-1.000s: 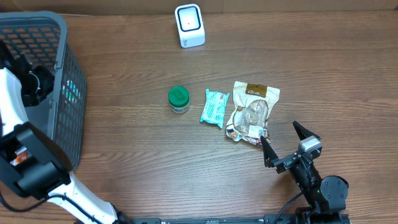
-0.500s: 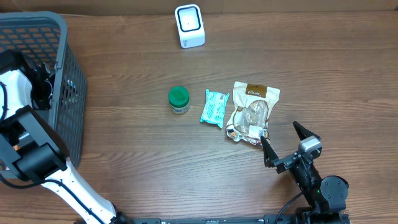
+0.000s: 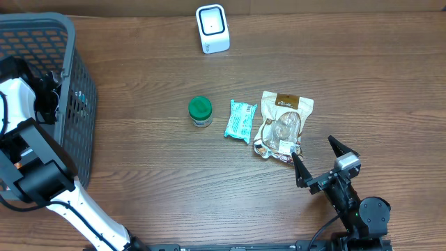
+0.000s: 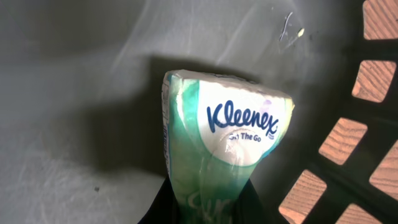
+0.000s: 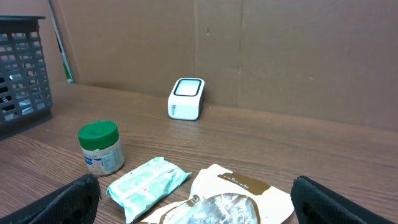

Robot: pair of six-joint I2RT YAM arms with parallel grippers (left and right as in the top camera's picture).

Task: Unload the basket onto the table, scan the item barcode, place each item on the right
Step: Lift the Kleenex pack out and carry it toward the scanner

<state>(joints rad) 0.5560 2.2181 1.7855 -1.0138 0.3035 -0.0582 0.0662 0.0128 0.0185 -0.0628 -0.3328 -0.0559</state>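
My left gripper will next lift the tissue pack it is holding over the basket's side. Then it will lower the pack between the jar and teal wipes pack.
A green and white Kleenex tissue pack [image 4: 224, 137] stands inside the grey basket [image 3: 42, 35], close to its lattice wall [image 4: 348, 81]. My left gripper [image 4: 208, 208] is shut on the pack's lower end, with a dark finger on each side. From overhead, the left arm [image 3: 24, 97] reaches down into the basket, and the pack is mostly hidden there. The white barcode scanner [image 3: 212, 28] stands at the far edge of the table, also in the right wrist view [image 5: 186, 98]. My right gripper [image 3: 315, 150] is open and holds nothing, near the front right.
A green-lidded jar [image 3: 200, 111], a teal wipes pack [image 3: 240, 120] and a brown-and-white snack pouch [image 3: 282, 125] lie in a row mid-table. The pouch [image 5: 230, 199] lies just ahead of the right gripper's fingers [image 5: 74, 199]. A cardboard wall backs the table.
The left arm has shifted within the basket and its gripper has closed on the tissue pack. The right arm and the items on the table have not moved.
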